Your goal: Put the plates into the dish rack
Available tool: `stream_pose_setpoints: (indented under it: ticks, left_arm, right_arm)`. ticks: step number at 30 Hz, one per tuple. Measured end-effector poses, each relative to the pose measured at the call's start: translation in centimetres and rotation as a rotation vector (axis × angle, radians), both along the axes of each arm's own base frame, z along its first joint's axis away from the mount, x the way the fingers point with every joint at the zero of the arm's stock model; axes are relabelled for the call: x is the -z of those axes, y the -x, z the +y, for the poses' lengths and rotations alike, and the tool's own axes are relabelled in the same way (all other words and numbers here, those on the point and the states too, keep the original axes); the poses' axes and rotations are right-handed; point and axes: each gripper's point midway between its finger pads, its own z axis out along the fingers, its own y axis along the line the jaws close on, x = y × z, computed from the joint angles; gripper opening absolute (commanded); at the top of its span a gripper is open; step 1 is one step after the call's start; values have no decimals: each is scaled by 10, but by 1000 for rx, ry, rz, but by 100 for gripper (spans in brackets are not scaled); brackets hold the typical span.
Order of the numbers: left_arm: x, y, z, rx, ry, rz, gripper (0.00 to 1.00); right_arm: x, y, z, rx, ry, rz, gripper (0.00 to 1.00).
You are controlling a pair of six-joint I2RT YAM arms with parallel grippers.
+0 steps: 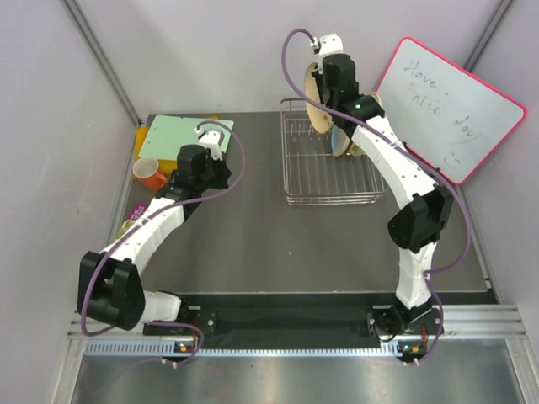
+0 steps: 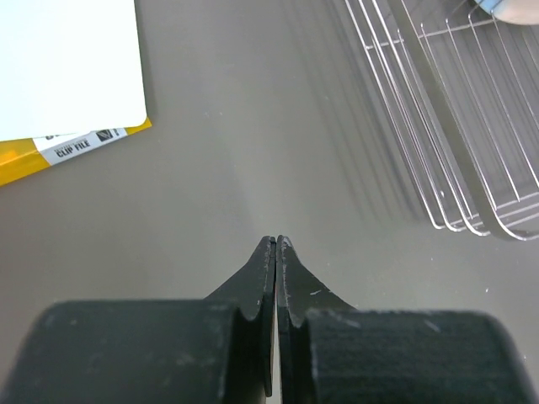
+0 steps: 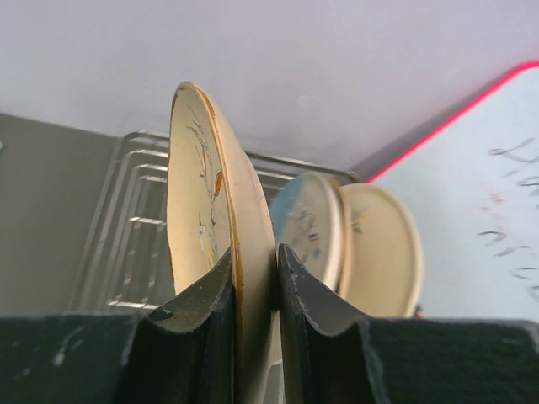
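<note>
My right gripper next needs to lower the upright plate onto the open rack wires below, beside the blue and cream plate, and release it.
My right gripper [image 1: 324,84] is shut on the rim of a cream-peach plate [image 1: 316,101] and holds it on edge above the far left part of the chrome dish rack [image 1: 324,181]. In the right wrist view the plate [image 3: 206,202] stands upright between my fingertips [image 3: 254,250], over the rack [image 3: 126,236]. A blue and cream plate [image 3: 303,223] and a pale plate [image 3: 383,248] stand on edge in the rack behind it. A fourth, tan-rimmed plate is in view between those two. My left gripper [image 2: 276,241] is shut and empty above bare table left of the rack [image 2: 455,135].
A pink-framed whiteboard [image 1: 450,105] leans at the rack's right. A green folder [image 1: 181,135] and an orange mug [image 1: 150,174] lie at the far left, by the left gripper [image 1: 217,164]. The back wall is close behind the rack.
</note>
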Motion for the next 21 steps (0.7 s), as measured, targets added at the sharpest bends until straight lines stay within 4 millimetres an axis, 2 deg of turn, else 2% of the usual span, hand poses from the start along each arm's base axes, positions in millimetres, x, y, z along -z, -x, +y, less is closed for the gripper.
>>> stream_pose_setpoints:
  ticks: [2,7,10,13,21]
  left_arm:
    - [3,3,0,5,4,-2,0]
    - [8,7,0,9,11,-3,0]
    - [7,9,0,7,23,-16,0]
    - [7,14,0,5,34,-25,0]
    - [10,16,1,1,42,-27,0]
  right_arm:
    - [-11,-2,-7,50,68,-51,0]
    - [-37,-1,-10,126,143,-154,0]
    - [-44,-1,-10,168,159,-192,0]
    - [-37,-3,-15,210,180,-197,0]
    - [9,-17,-20,268,262,-125,0]
